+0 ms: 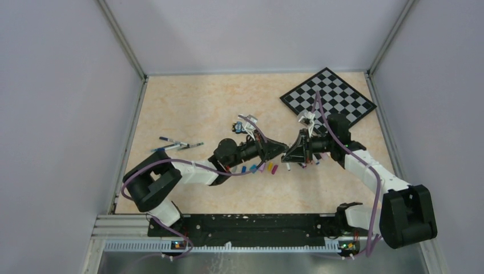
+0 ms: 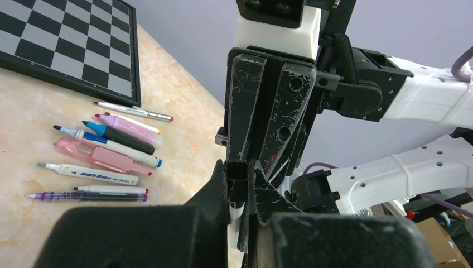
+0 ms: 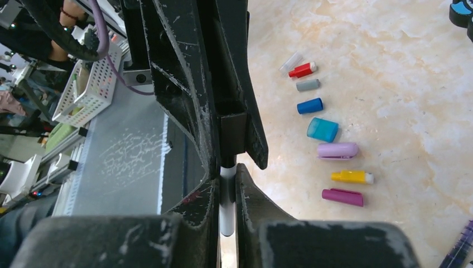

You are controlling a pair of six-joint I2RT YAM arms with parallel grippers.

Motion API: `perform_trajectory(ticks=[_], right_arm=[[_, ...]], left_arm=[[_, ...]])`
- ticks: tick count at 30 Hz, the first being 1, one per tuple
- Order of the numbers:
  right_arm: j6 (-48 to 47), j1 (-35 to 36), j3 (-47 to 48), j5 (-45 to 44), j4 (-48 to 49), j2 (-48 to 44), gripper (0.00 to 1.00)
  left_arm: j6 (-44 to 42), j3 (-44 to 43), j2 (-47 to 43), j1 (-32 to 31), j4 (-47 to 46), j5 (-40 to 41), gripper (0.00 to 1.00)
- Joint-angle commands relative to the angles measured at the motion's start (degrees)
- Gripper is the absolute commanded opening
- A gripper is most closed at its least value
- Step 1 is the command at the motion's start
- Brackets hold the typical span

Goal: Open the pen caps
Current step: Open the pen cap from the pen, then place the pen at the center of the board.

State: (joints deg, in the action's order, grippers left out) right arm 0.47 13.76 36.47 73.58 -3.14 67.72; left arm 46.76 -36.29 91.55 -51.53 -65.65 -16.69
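Observation:
My right gripper will cross to the uncapped pens by the chessboard, go down and let go alongside them. They lie side by side below it, to its right in the top view.
My two grippers meet tip to tip above the table's middle. A pen with a white body (image 3: 227,209) and a black section (image 3: 233,133) runs between them. My left gripper (image 2: 241,167) is shut on it, the black section (image 2: 245,177) at its fingertips and white (image 2: 236,218) deeper in. My right gripper (image 3: 228,170) is shut on the white body. Whether the black section is a cap, I cannot tell. Loose pen caps lie in a row: red (image 3: 302,70), grey (image 3: 308,85), blue (image 3: 309,105), teal (image 3: 322,129), lilac (image 3: 337,149), yellow (image 3: 351,177), magenta (image 3: 342,196). Several uncapped pens (image 2: 100,159) lie side by side.
A chessboard (image 1: 328,97) lies at the back right, just beyond the row of pens. Three thin pens (image 1: 180,144) lie at the left. A small black-blue toy block (image 1: 238,124) sits behind the left gripper (image 1: 283,149). Metal rails edge the table.

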Motion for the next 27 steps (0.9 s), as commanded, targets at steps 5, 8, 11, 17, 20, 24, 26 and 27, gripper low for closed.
perform_trajectory(ticks=[5,8,11,17,20,24,26,27], right_arm=[[-1.3,0.7,2.0,2.7,-1.0,1.5,0.0],[-3.1,2.0,1.9,2.4,-3.1,2.5,0.0],[-8.5,3.8,3.7,0.5,-8.6,4.4,0.0],[-13.9,4.1,6.5,-4.3,-14.8,5.6,0.0],[-22.6,3.6,10.1,-14.1,-21.9,4.7,0.0],[-28.8,-1.4,12.2,-28.0,-24.8,2.3,0.0],[-29.8,-5.6,12.1,-32.4,-24.5,1.2,0.0],[-30.3,-7.3,11.9,-35.0,-24.3,0.8,0.0]], left_arm=[[-1.6,2.1,-7.0,5.3,-5.0,8.1,0.0],[0.4,2.3,-10.7,11.7,-6.2,11.6,0.0],[0.4,-0.6,-13.0,16.5,-3.9,13.9,0.0],[-4.0,-3.4,-17.4,18.2,-1.1,13.7,0.0],[-5.3,-1.1,-20.8,18.5,1.7,8.2,0.0],[-5.1,4.7,-26.4,18.5,6.7,0.3,0.0],[-4.7,6.9,-28.8,18.5,11.0,-3.3,0.0],[-4.2,8.1,-29.9,18.6,12.9,-4.9,0.0]])
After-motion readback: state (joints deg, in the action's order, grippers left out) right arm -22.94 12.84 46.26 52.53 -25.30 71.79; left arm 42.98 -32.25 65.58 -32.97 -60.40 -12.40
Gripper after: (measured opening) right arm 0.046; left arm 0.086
